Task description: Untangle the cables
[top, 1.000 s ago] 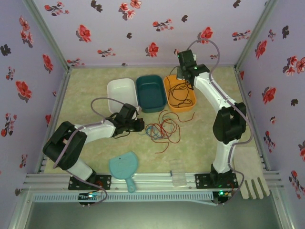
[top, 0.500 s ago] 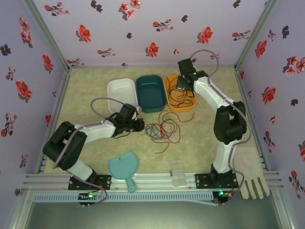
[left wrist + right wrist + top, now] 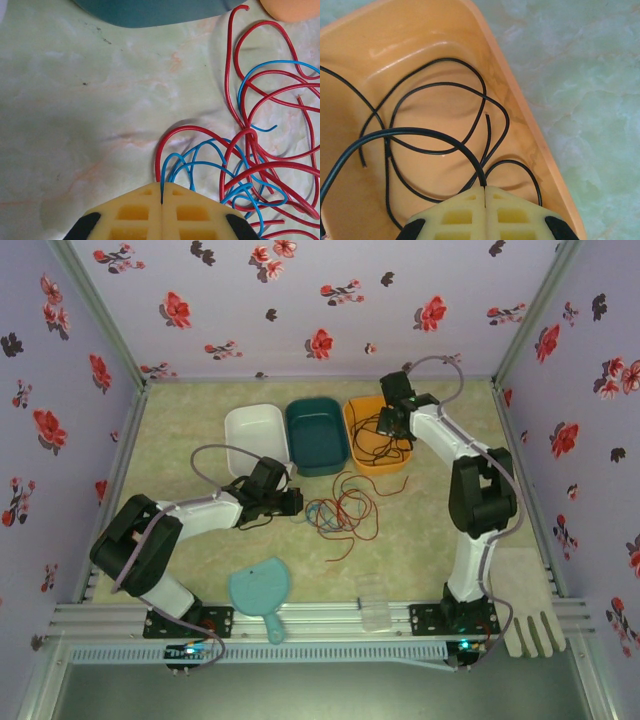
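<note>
The cable coils are below my right gripper's fingers, so I will next lower the black cable farther into the orange bin [image 3: 400, 462] with that gripper and then release it.
A loose tangle of red and blue cables [image 3: 345, 510] lies on the table's middle. My left gripper [image 3: 297, 502] rests low at its left edge. In the left wrist view this gripper [image 3: 161, 192] is shut on a blue cable [image 3: 162, 176] that runs into the seam between the fingertips. Red cable loops [image 3: 248, 132] knot just ahead of it. My right gripper [image 3: 385, 430] hangs over the orange bin [image 3: 400, 462]. In the right wrist view it [image 3: 485, 189] is shut on the black cable [image 3: 440, 85], whose coils lie inside that bin [image 3: 530, 120].
A white bin [image 3: 255, 435] and a teal bin [image 3: 318, 435] stand left of the orange one. A light blue scoop [image 3: 258, 588] and a clear container [image 3: 375, 605] lie near the front rail. Flowered walls enclose three sides.
My right gripper has come down and forward toward the orange bin, still holding the black cable. The left arm and the red-blue tangle have not moved.
</note>
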Controlling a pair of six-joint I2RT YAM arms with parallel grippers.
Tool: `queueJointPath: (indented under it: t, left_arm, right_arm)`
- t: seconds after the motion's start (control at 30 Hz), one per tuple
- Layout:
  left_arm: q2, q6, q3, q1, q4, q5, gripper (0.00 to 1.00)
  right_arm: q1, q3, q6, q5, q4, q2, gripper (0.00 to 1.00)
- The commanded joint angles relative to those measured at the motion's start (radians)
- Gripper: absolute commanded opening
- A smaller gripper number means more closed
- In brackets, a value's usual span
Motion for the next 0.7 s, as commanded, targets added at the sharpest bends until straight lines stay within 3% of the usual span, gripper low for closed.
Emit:
queueJointPath:
  t: [0.0,0.27,0.43,0.67]
  left_arm:
    - [-0.016,0.004,0.002,-0.009,0.015,0.013,0.0]
    - [-0.024,0.001,0.004,-0.009,0.012,0.013,0.0]
    - [-0.026,0.001,0.004,-0.009,0.009,0.013,0.0]
    - [-0.03,-0.001,0.005,-0.01,0.008,0.012,0.06]
  right_arm:
    - [-0.005,0.053,0.005,-0.009,-0.001,0.062,0.0]
    - [-0.004,0.143,-0.014,-0.023,-0.023,0.172,0.04]
    - [-0.001,0.173,-0.041,-0.027,-0.047,0.213,0.14]
    - [0.002,0.136,-0.082,-0.005,-0.05,0.136,0.29]
